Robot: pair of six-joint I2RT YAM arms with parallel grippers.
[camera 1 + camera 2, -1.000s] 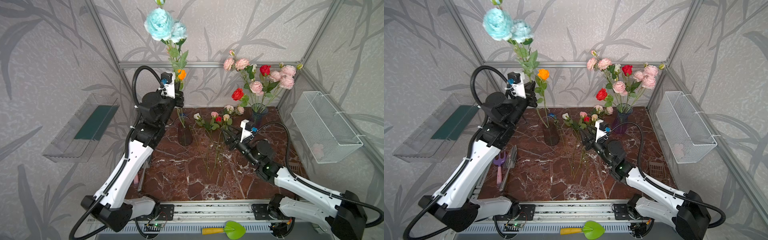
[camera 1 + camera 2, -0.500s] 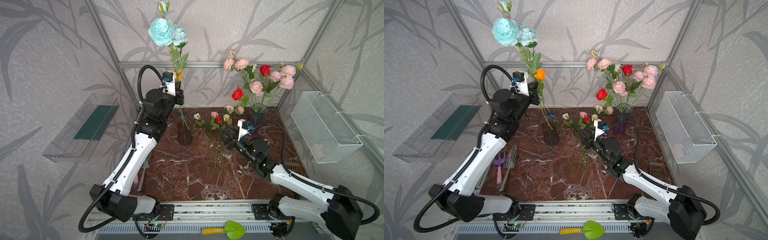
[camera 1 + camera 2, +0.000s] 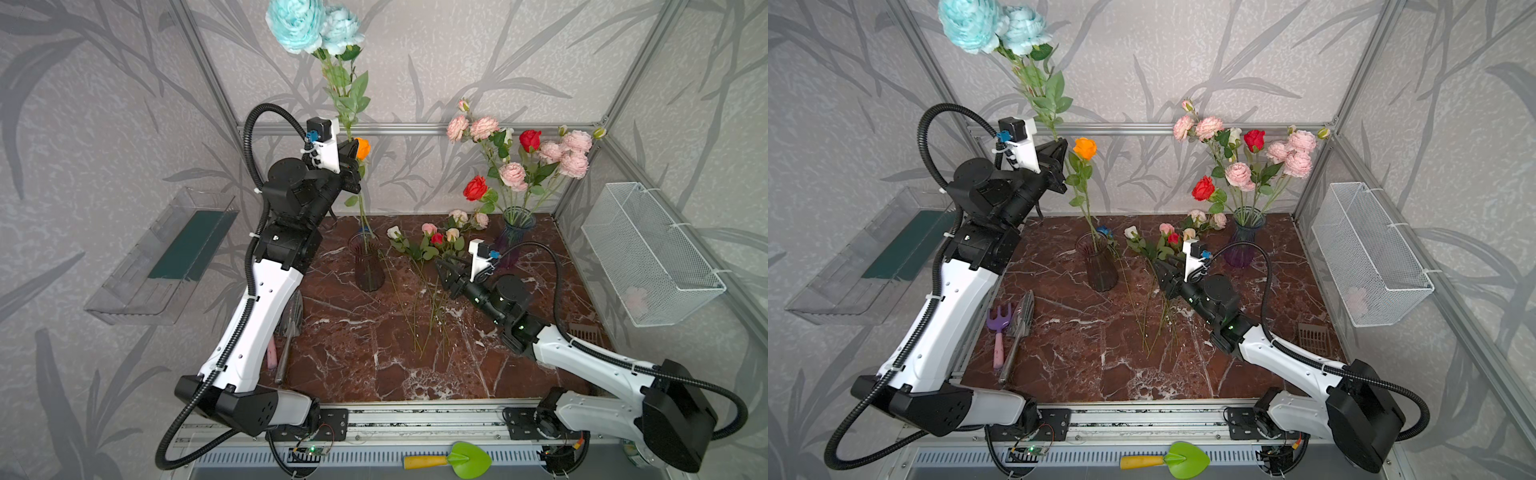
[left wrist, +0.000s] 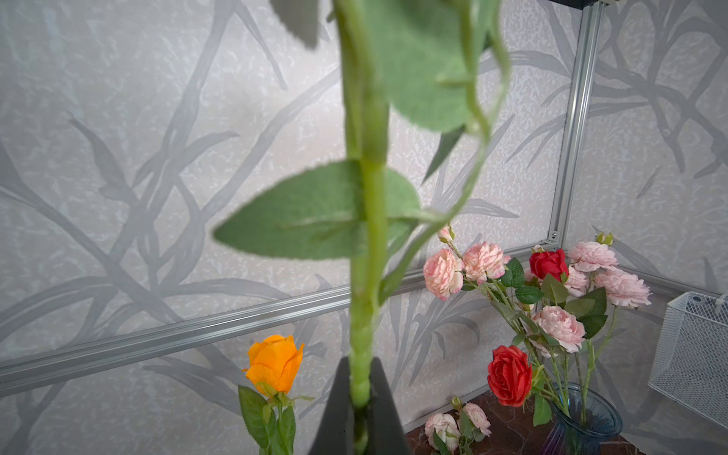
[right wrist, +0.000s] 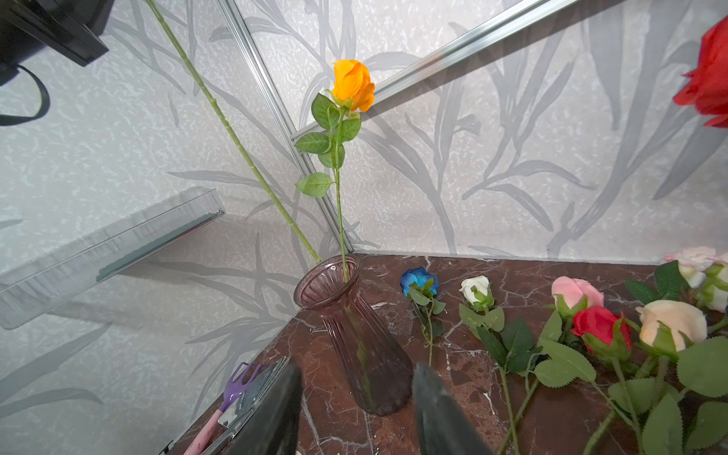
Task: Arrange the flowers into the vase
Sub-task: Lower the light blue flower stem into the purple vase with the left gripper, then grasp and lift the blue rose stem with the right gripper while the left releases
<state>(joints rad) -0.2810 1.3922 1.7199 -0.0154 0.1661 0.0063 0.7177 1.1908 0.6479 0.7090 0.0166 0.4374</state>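
Next, my left gripper goes down toward the opening of the dark ribbed vase (image 3: pixel 368 270) and releases the thick green stem there, since only the stem's lower end reaches the vase's rim.
My left gripper (image 3: pixel 353 166) (image 3: pixel 1061 160) (image 4: pixel 360 394) is shut on the thick green stem of the pale-blue flowers (image 3: pixel 311 25) (image 3: pixel 988 25), held high and nearly upright. The stem's lower end reaches the mouth of the dark ribbed vase (image 3: pixel 368 270) (image 3: pixel 1100 266) (image 5: pixel 354 335); I cannot tell whether it is inside. An orange rose (image 3: pixel 363 147) (image 3: pixel 1084 148) (image 4: pixel 275 364) (image 5: pixel 353 84) stands in that vase. My right gripper (image 3: pixel 444 270) (image 3: pixel 1160 270) (image 5: pixel 356 368) is open and empty, low over the table, facing the vase. Loose flowers (image 3: pixel 432 237) (image 5: pixel 598 323) lie beside it.
A blue glass vase (image 3: pixel 517 220) with pink and red blooms stands at the back right. A purple fork (image 3: pixel 996 324) and a trowel (image 3: pixel 1021 316) lie at the table's left edge. A wire basket (image 3: pixel 648 253) hangs on the right wall, a clear tray (image 3: pixel 166 257) on the left.
My left gripper has risen with the pale-blue flowers, lifting the blooms higher. My right gripper has edged left toward the dark vase.
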